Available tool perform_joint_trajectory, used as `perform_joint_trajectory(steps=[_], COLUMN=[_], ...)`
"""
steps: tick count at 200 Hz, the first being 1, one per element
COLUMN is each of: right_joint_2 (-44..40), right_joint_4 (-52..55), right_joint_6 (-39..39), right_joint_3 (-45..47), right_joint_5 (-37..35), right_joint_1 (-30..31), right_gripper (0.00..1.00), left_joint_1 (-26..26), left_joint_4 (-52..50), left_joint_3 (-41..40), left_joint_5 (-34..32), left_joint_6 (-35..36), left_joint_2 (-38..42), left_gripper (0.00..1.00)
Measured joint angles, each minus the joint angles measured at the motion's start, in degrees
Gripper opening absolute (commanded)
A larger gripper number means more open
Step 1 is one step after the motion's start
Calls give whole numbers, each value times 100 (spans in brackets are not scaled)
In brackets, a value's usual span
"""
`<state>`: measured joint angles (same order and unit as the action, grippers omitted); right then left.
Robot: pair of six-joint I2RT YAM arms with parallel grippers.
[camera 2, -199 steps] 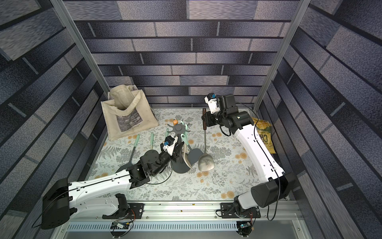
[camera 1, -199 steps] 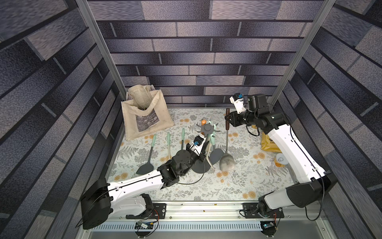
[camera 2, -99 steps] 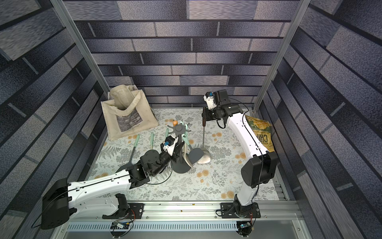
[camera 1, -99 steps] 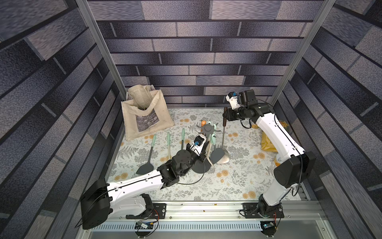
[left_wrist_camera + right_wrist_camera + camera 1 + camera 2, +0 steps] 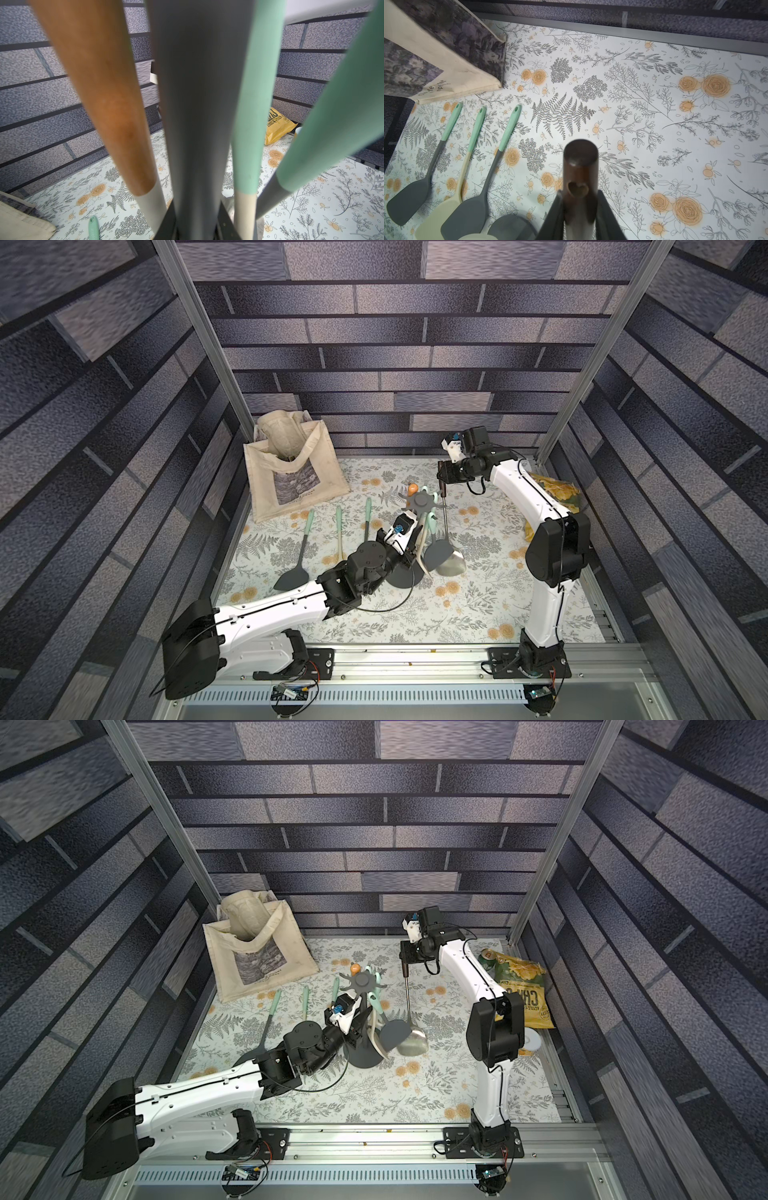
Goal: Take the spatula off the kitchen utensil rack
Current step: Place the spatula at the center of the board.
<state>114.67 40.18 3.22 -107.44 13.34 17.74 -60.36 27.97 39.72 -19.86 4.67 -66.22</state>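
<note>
The spatula (image 5: 413,1042) is clear of the hook ring. Next, my right gripper should move down, put the brown handle on the open cloth (image 5: 397,988) beside the rack and let go of it.
The kitchen utensil rack (image 5: 422,502) (image 5: 361,982) stands mid-table on its round base (image 5: 365,1054). My left gripper (image 5: 410,548) (image 5: 197,228) is shut on the rack's dark grey pole (image 5: 197,124), low down. Wooden- and mint-handled utensils (image 5: 251,104) hang beside the pole. My right gripper (image 5: 444,481) (image 5: 580,194) is shut on the dark brown handle (image 5: 580,162) of a steel-headed spatula (image 5: 451,564) (image 5: 413,1042). The spatula hangs upright just right of the hook ring. In a top view a gap shows between them.
A cream tote bag (image 5: 291,477) stands at the back left. Three mint-handled utensils (image 5: 473,145) lie on the floral cloth left of the rack. A yellow chip bag (image 5: 521,986), a can (image 5: 486,957) and a white-lidded tub (image 5: 531,1042) sit along the right edge.
The right arm has folded upright and carried the spatula's handle lower and left, close to the hook ring. The left arm and the rack have not moved.
</note>
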Motion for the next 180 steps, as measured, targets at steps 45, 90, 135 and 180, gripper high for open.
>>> perform_joint_trajectory(steps=[45,90,135,180], right_joint_2=[664,1191,1543,1576], right_joint_4=[-247,-540,-892,-1449], right_joint_6=[179,350,584,887], right_joint_3=[-291,-466,-490,-236], right_joint_5=[-20,-44,-66,-136], right_joint_1=[-4,-4,-4,-4], right_gripper=[0,0,0,0], left_joint_1=[-33,-42,-42,-42], left_joint_4=[-48,-63,-85,-120], left_joint_3=[68,90,107,201], left_joint_5=[-17,-37,-42,-63], left_joint_6=[50,107,109,114], left_joint_2=[-50,-66,-76,-173], left_gripper=[2,2,2,2])
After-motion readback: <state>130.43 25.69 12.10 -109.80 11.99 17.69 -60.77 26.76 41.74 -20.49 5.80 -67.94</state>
